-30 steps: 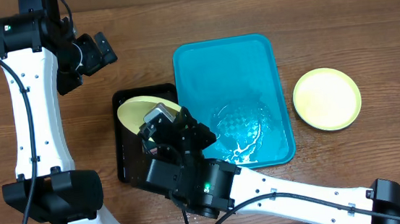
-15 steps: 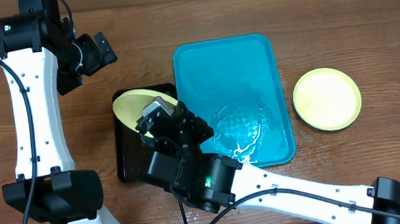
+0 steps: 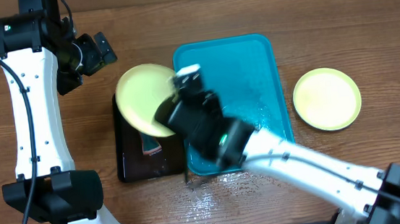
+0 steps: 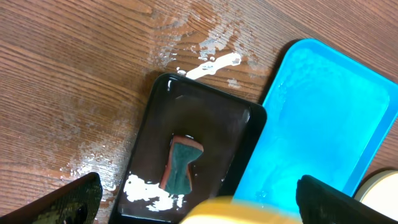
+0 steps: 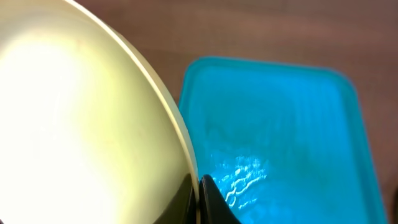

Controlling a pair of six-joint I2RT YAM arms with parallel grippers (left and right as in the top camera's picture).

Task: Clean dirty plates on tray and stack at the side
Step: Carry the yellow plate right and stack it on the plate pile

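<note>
The second plate [image 3: 327,99] is below my right gripper, to its right in the overhead view, so my right gripper will next move across the turquoise tray [image 3: 253,56], then down to let go on top of that plate.
My right gripper [image 3: 173,108] is shut on the rim of a yellow-green plate [image 3: 146,96] and holds it tilted in the air, over the black tray's far end and the left edge of the turquoise tray [image 3: 253,56]. In the right wrist view the plate [image 5: 81,124] fills the left side, my fingers [image 5: 199,198] pinch its rim, and the wet tray [image 5: 292,124] lies below. A second yellow-green plate [image 3: 327,99] lies on the table to the right of the tray. The pale teal plate is out of view. My left gripper [image 3: 92,55] is open and empty, high at the back left.
A black tray [image 3: 136,168] left of the turquoise one holds a green and orange sponge [image 3: 152,144]; both also show in the left wrist view, black tray [image 4: 149,149] and sponge [image 4: 179,163]. Water is spilled on the table at the front [image 3: 200,195].
My right gripper has lifted the yellow-green plate up out of the black tray and moved it back and to the right. The left arm has not moved.
</note>
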